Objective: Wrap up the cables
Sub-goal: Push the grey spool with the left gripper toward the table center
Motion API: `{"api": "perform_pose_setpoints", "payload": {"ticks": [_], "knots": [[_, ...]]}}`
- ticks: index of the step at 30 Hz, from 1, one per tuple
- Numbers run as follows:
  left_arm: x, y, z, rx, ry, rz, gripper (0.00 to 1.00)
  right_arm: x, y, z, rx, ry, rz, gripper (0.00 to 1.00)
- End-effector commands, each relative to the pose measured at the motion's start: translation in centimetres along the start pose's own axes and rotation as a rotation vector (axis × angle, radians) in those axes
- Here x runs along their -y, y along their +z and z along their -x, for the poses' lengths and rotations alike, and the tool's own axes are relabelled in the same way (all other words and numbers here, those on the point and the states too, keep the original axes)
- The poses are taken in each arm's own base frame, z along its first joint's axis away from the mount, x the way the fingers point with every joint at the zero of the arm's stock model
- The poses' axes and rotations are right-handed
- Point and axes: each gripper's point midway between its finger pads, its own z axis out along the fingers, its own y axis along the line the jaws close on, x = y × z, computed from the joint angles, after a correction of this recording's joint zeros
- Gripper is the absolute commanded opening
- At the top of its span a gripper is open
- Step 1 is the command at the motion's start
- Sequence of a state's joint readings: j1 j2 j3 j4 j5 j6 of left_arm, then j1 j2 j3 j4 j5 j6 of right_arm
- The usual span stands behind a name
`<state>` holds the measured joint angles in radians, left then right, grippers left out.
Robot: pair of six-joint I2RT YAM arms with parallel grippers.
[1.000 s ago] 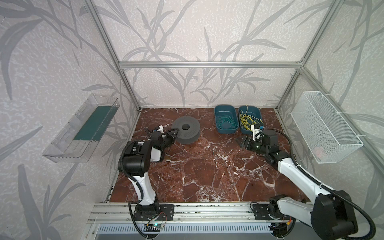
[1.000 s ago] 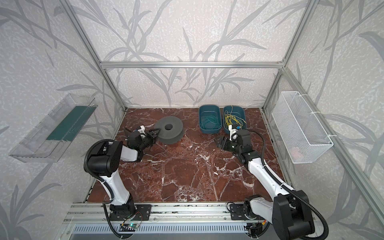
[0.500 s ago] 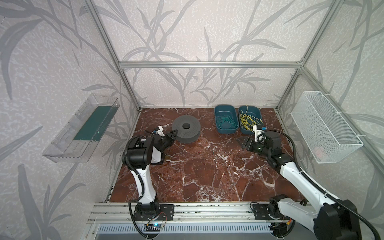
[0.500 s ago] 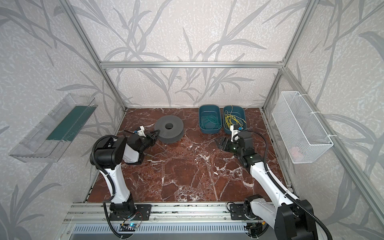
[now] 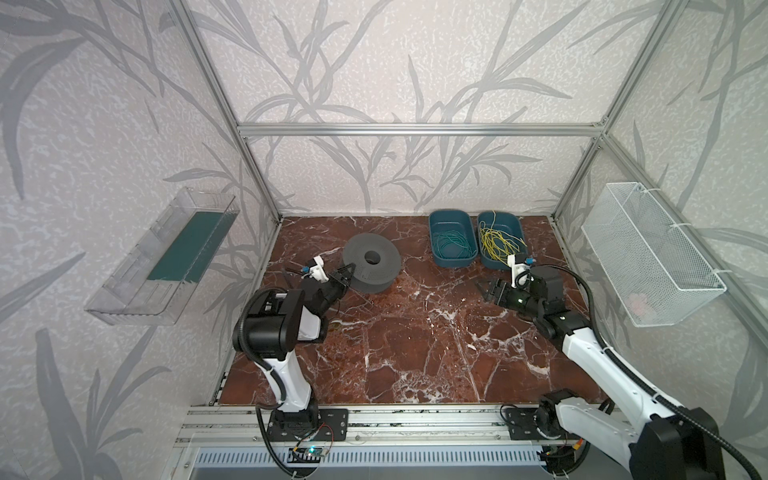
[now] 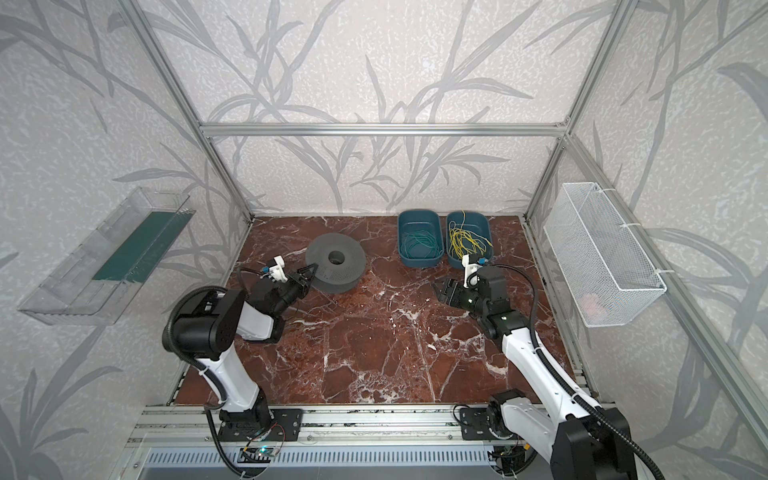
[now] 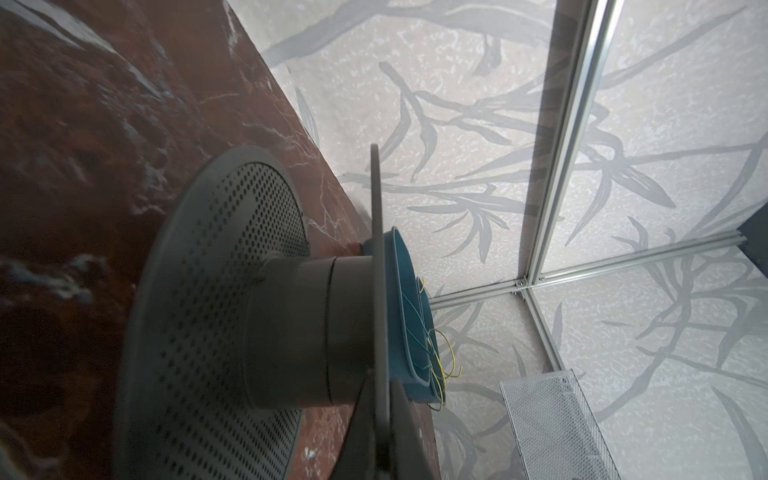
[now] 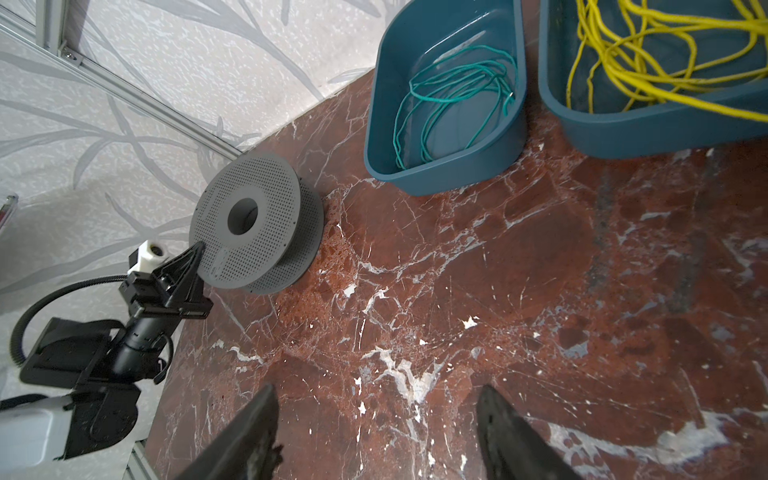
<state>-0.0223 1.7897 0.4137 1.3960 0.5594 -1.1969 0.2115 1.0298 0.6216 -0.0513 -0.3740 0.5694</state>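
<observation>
Next, the left gripper draws the spool (image 5: 372, 268) onto the clear marble before the bins and releases the spool's rim, as that spot lies back from it, toward the right gripper.
The yellow cables (image 5: 498, 245) (image 6: 465, 243) (image 8: 648, 54) lie tangled in the right teal bin (image 5: 500, 217), and a few loops hang over its rim (image 7: 440, 365). A grey perforated spool (image 5: 372, 268) (image 6: 334, 268) (image 8: 249, 232) lies flat on the marble at the back left. My left gripper (image 5: 351, 268) (image 6: 312, 270) (image 7: 380, 382) is shut on the edge of the spool's upper flange. My right gripper (image 5: 484, 289) (image 6: 441, 286) (image 8: 376, 395) hovers open over bare marble in front of the bins, holding nothing.
A second teal bin (image 5: 451, 216) (image 8: 415, 178) beside the yellow one holds green cable (image 8: 453, 99). A white wire basket (image 5: 652, 253) hangs on the right wall and a clear tray (image 5: 166, 257) on the left wall. Aluminium frame posts stand at the corners.
My left gripper's jaws have closed on the spool's flange edge. The right gripper stays open and has hardly shifted.
</observation>
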Motion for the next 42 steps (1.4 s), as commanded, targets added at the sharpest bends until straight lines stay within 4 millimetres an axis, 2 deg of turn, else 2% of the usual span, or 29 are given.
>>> {"api": "perform_pose_setpoints", "payload": {"ticks": [1,4,8,12,14,16,20,26,30,34,36,42], "knots": [[3.6,0.0,-3.3,-0.071,0.021,-0.085,0.0,-0.4,-0.7,0.9,0.022,-0.031,-0.021,0.73],[5.4,-0.2,-7.4,-0.162,0.021,-0.12,0.0,-0.3,-1.0,1.0,0.02,-0.041,-0.034,0.73],[6.6,-1.3,-11.6,-0.267,0.029,-0.148,0.0,-0.4,-1.6,1.0,0.026,-0.059,-0.044,0.73],[5.8,-2.5,-16.5,-0.407,0.131,-0.101,0.0,-0.1,-2.1,0.8,0.027,-0.075,-0.065,0.73],[6.4,-3.1,-19.4,-0.493,0.183,-0.12,0.0,0.2,-2.0,0.6,0.021,-0.072,-0.078,0.73],[6.0,-3.6,-20.7,-0.525,0.209,-0.101,0.0,0.4,-1.9,0.5,0.02,-0.063,-0.081,0.73],[4.6,-3.7,-21.3,-0.541,0.222,-0.062,0.0,0.6,-1.7,0.3,0.021,-0.044,-0.075,0.73],[2.5,-2.6,-22.5,-0.58,0.178,-0.027,0.0,0.6,-1.5,0.0,0.006,-0.036,-0.071,0.73],[2.2,-2.0,-23.0,-0.583,0.115,-0.062,0.0,0.8,-1.7,-0.2,0.007,-0.038,-0.08,0.73],[0.6,-2.3,-22.4,-0.536,0.103,-0.014,0.0,0.8,-1.7,-0.3,0.001,-0.036,-0.08,0.73],[0.2,-2.8,-22.1,-0.522,0.125,-0.001,0.09,0.9,-1.6,-0.4,-0.003,-0.036,-0.081,0.73],[-1.5,-3.4,-20.9,-0.498,0.142,0.069,0.09,0.8,-1.3,-0.6,-0.018,-0.03,-0.07,0.73]]}}
